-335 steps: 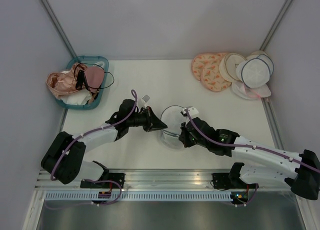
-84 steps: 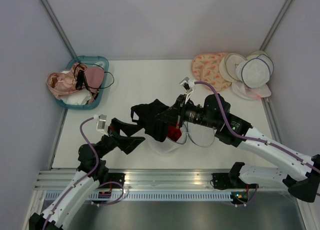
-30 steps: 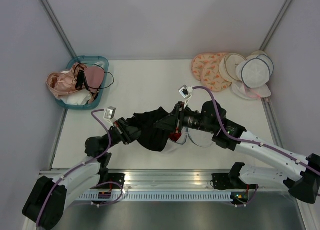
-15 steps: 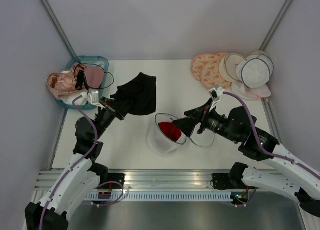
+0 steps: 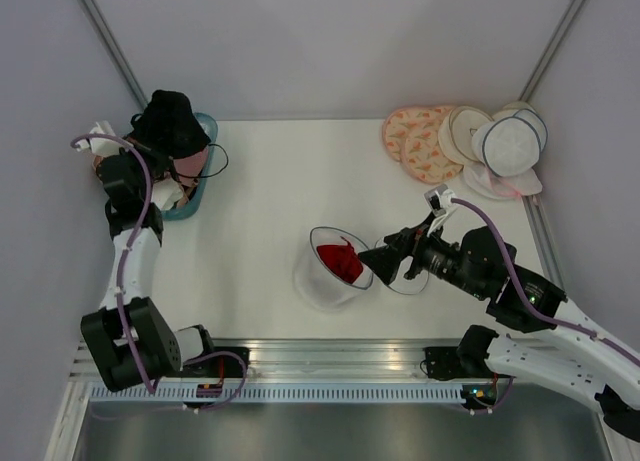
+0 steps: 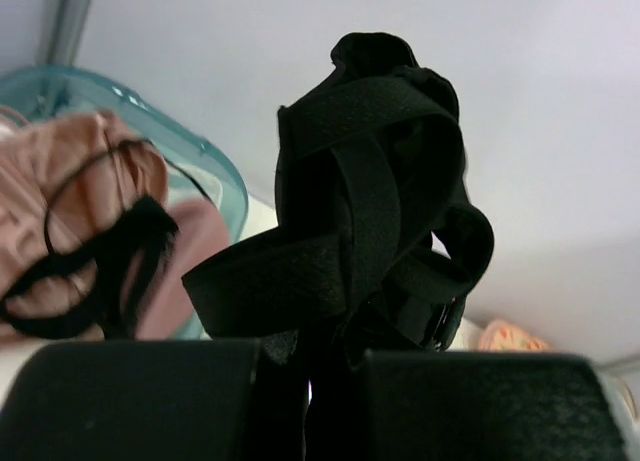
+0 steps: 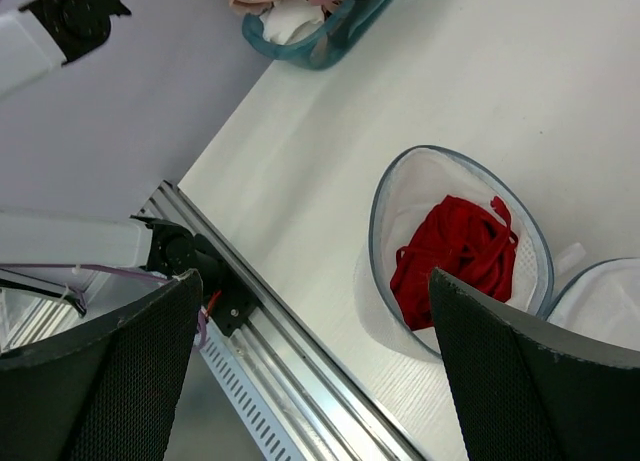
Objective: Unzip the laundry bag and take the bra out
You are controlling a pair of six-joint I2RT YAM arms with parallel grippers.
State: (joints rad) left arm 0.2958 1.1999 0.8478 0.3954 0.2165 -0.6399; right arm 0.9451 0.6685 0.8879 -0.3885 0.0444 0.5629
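I need to shift my left gripper toward the teal basket and release the black bra [image 5: 172, 119] there, since the basket lies to the gripper's left in its wrist view.
The white mesh laundry bag [image 5: 318, 281] lies unzipped at the table's centre, its navy-trimmed mouth facing up and its lid [image 5: 408, 277] flopped to the right. A red garment [image 5: 342, 261] sits inside it. A black bra [image 5: 172, 119] hangs bunched over the teal basket, with my left gripper [image 5: 150, 143] shut on it. In the left wrist view the bra [image 6: 370, 201] rises from between the gripper [image 6: 310, 353]. My right gripper [image 5: 386, 259] is open and empty just right of the bag's mouth. The right wrist view looks down on the bag [image 7: 420, 186] and the red garment [image 7: 455, 251].
The teal basket [image 5: 188, 207] at the back left holds pink and black garments [image 6: 80, 211]. Several peach and cream round bags [image 5: 450, 141] are piled at the back right. The aluminium rail [image 7: 300, 351] runs along the table's near edge.
My right arm has pulled the black bra out of the bag, and my left arm has taken it and swung it far left over the basket. My right gripper has opened and risen.
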